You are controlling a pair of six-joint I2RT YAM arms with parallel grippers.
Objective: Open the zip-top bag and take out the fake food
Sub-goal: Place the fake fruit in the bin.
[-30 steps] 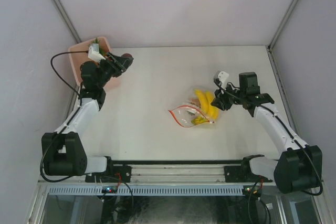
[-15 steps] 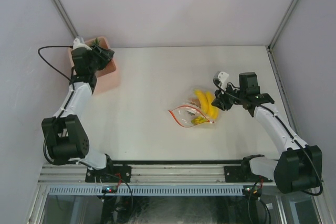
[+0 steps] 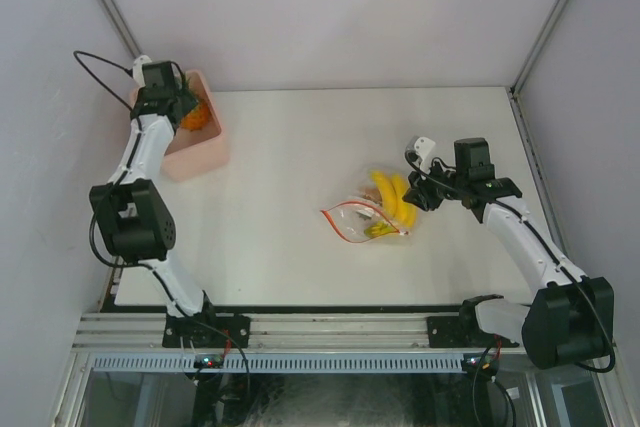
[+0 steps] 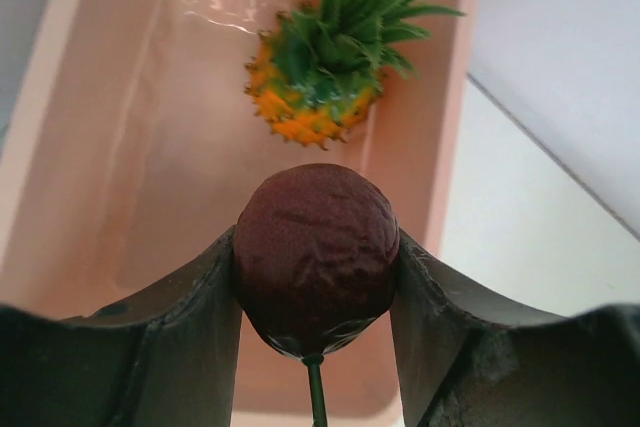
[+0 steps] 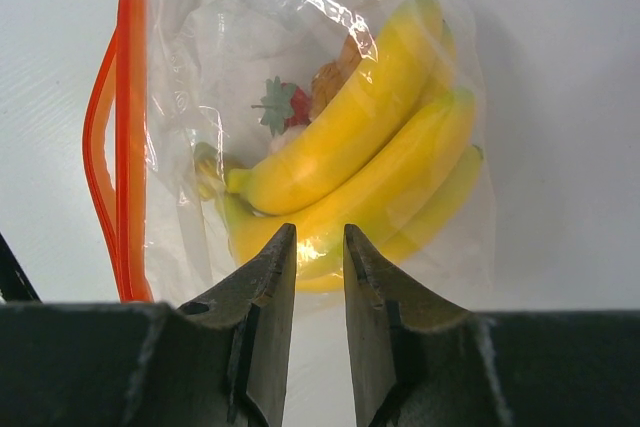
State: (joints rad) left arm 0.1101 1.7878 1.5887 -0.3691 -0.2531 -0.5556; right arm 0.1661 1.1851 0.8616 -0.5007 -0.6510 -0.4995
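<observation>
My left gripper should next lower the maroon fruit beside the pineapple, then open, as the pineapple fills only the bin's far corner.
The zip-top bag (image 3: 350, 219) lies mid-table, clear, with its red-orange strip (image 5: 128, 127) open on the left. In it are a yellow banana bunch (image 5: 360, 147) and small red and orange bits (image 5: 290, 105). My right gripper (image 5: 320, 232) hovers over the bag's bottom edge by the bananas, jaws nearly together above the plastic; it also shows in the top view (image 3: 425, 192). My left gripper (image 4: 315, 243) is shut on a dark maroon round fruit (image 4: 315, 277) with a green stem, above the pink bin (image 4: 120, 147). The orange pineapple (image 4: 320, 87) lies in the bin.
The pink bin (image 3: 205, 157) stands at the table's far left corner, close to the left wall. The left arm's cable loops above it. White walls enclose the table on three sides.
My left arm has swung left and back from beside the bin to above it, carrying the dark fruit. The right arm and the bag have not moved.
</observation>
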